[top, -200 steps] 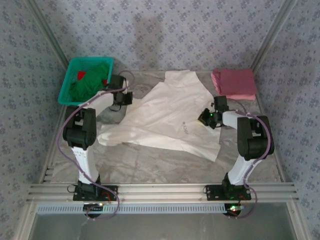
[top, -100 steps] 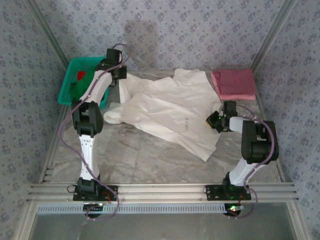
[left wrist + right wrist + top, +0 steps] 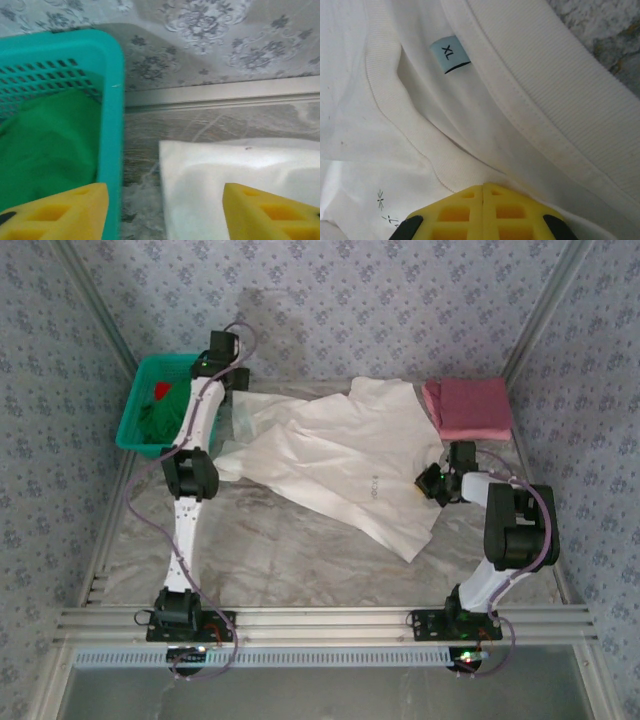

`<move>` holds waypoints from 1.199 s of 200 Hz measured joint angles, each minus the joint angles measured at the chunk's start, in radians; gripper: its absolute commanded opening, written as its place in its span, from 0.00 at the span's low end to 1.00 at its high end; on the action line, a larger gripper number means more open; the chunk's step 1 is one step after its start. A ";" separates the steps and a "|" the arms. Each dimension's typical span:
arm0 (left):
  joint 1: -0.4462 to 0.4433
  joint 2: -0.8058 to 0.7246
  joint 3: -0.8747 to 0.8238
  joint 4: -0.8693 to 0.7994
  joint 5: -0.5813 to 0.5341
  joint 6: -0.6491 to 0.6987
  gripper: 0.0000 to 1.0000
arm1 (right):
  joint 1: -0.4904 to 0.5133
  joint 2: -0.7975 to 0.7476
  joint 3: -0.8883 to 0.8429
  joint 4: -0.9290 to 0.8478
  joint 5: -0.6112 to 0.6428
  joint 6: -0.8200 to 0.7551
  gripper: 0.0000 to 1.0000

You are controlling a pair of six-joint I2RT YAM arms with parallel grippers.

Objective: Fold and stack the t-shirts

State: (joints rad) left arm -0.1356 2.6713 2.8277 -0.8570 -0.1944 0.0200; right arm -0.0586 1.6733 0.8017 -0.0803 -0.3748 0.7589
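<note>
The t-shirt lies spread on top of the table, so my right gripper needs to rise away from the t-shirt's ribbed neckband [image 3: 415, 485] [image 3: 481, 180] next and open its fingers only after that, above the cloth near the black print.
The cream-white t-shirt [image 3: 340, 460] lies spread across the middle of the table, its tiny black chest print [image 3: 371, 487] facing up. My right gripper [image 3: 432, 481] is shut on it beside the collar; in the right wrist view the closed yellow fingertips [image 3: 484, 200] pinch cloth below the ribbed neckband and an XL tag [image 3: 449, 54]. My left gripper [image 3: 230, 385] is at the back left, open [image 3: 165, 215], over the shirt's far edge [image 3: 235, 165] with nothing held. The dusty pink t-shirt [image 3: 467, 407] lies folded at the back right.
A teal mesh basket [image 3: 135, 420] holding green and red cloth stands at the back left, its rim [image 3: 112, 125] just left of my left fingers. The patterned back wall and a metal rail [image 3: 225, 92] are close ahead of the left gripper.
The left arm swung to the back beside the basket, dragging the shirt's left side with it, then opened and let the cloth drop. The right gripper shifted slightly right, still shut on the collar area.
</note>
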 measured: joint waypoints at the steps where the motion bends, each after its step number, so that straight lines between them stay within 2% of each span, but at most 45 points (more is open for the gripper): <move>1: 0.001 -0.001 0.000 -0.002 0.000 0.002 0.80 | 0.000 0.000 0.001 -0.001 0.000 -0.001 0.00; 20: 0.014 -0.041 -0.009 -0.039 0.018 -0.017 0.81 | 0.005 -0.006 0.021 -0.020 0.001 -0.018 0.00; 35: 0.015 -0.159 -0.136 -0.025 0.052 -0.034 0.81 | 0.016 -0.012 0.050 -0.052 0.011 -0.040 0.00; 42: 0.012 -0.245 -0.247 0.002 0.068 -0.041 0.84 | 0.023 -0.014 0.068 -0.063 0.019 -0.051 0.00; 53: 0.001 -0.453 -0.542 0.134 0.092 -0.059 0.90 | 0.034 -0.019 0.089 -0.074 0.032 -0.066 0.00; 66: -0.024 -0.731 -0.917 0.295 0.117 -0.081 0.91 | 0.045 -0.029 0.111 -0.095 0.050 -0.080 0.00; 76: -0.047 -0.925 -1.137 0.378 0.139 -0.103 0.89 | 0.051 -0.034 0.126 -0.112 0.064 -0.100 0.00; 92: -0.082 -1.143 -1.373 0.494 0.169 -0.142 0.88 | 0.064 -0.037 0.148 -0.140 0.085 -0.128 0.00; 111: -0.091 -1.258 -1.580 0.598 0.185 -0.179 0.85 | 0.092 -0.034 0.189 -0.200 0.105 -0.171 0.00; 123: -0.091 -1.276 -1.668 0.623 0.187 -0.191 0.85 | 0.131 -0.027 0.234 -0.248 0.118 -0.201 0.00; 146: -0.091 -1.195 -1.786 0.616 0.186 -0.206 0.85 | 0.231 -0.026 0.291 -0.277 0.117 -0.240 0.00; 182: -0.091 -1.097 -1.822 0.602 0.174 -0.220 0.85 | 0.346 0.018 0.323 -0.312 0.074 -0.275 0.00; 197: -0.089 -1.062 -1.814 0.607 0.161 -0.220 0.86 | 0.378 0.050 0.322 -0.321 0.049 -0.278 0.21; 217: -0.076 -0.995 -1.782 0.622 0.148 -0.220 0.83 | 0.405 0.061 0.301 -0.322 0.026 -0.302 0.40; 227: -0.061 -0.962 -1.762 0.620 0.147 -0.221 0.77 | 0.416 0.061 0.292 -0.321 0.019 -0.323 0.47; 240: -0.041 -0.925 -1.733 0.615 0.145 -0.222 0.65 | 0.428 0.061 0.283 -0.321 0.018 -0.345 0.49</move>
State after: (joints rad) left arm -0.1764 1.7462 1.0943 -0.2417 -0.0498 -0.2020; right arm 0.3698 1.7348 1.0843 -0.4011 -0.3569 0.4141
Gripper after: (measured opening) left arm 0.743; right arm 0.475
